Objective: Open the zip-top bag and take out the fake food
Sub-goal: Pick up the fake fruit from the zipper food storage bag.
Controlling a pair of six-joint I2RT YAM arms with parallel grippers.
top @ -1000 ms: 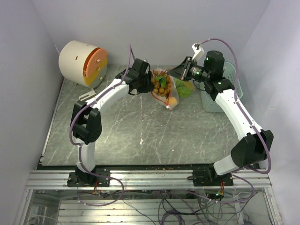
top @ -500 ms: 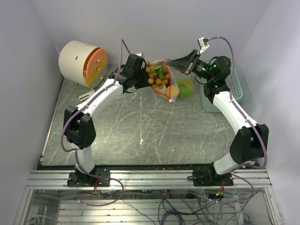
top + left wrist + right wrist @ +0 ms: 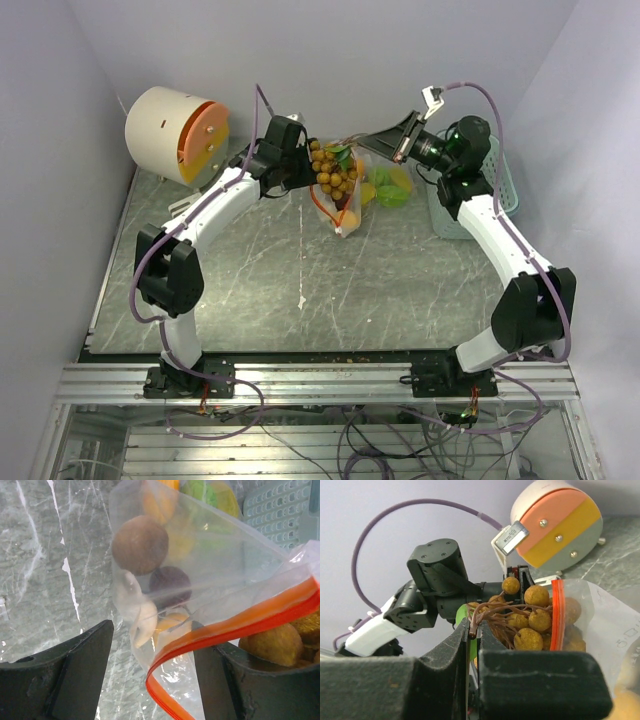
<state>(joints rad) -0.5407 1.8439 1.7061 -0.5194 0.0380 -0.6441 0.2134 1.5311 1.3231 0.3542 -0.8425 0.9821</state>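
The teal basket is below my right gripper and to its right in the top view, so I need to swing over it next, tilting down, to release the bunch.
The clear zip-top bag [image 3: 345,212] hangs above the table between my two grippers. Its red-orange zip strip [image 3: 240,620] runs across the left wrist view. My left gripper [image 3: 303,168] is open, and its wide-apart jaws [image 3: 152,645] straddle the bag's mouth. My right gripper [image 3: 474,635] is shut on the brown stem of a bunch of yellow-brown balls [image 3: 333,172], held at the bag's mouth [image 3: 530,620]. A brown ball [image 3: 139,545], pale mushroom-like lumps and orange pieces lie inside the bag. Green and yellow pieces [image 3: 390,188] show beside it.
A pale teal perforated basket [image 3: 455,215] stands at the back right, under my right arm. A cream drum with an orange and yellow face [image 3: 175,135] stands at the back left. Purple walls close in the back and both sides.
Both grippers rose with the bag. In the last half second the bag sagged lower and left, and the bunch stands further out of its mouth.
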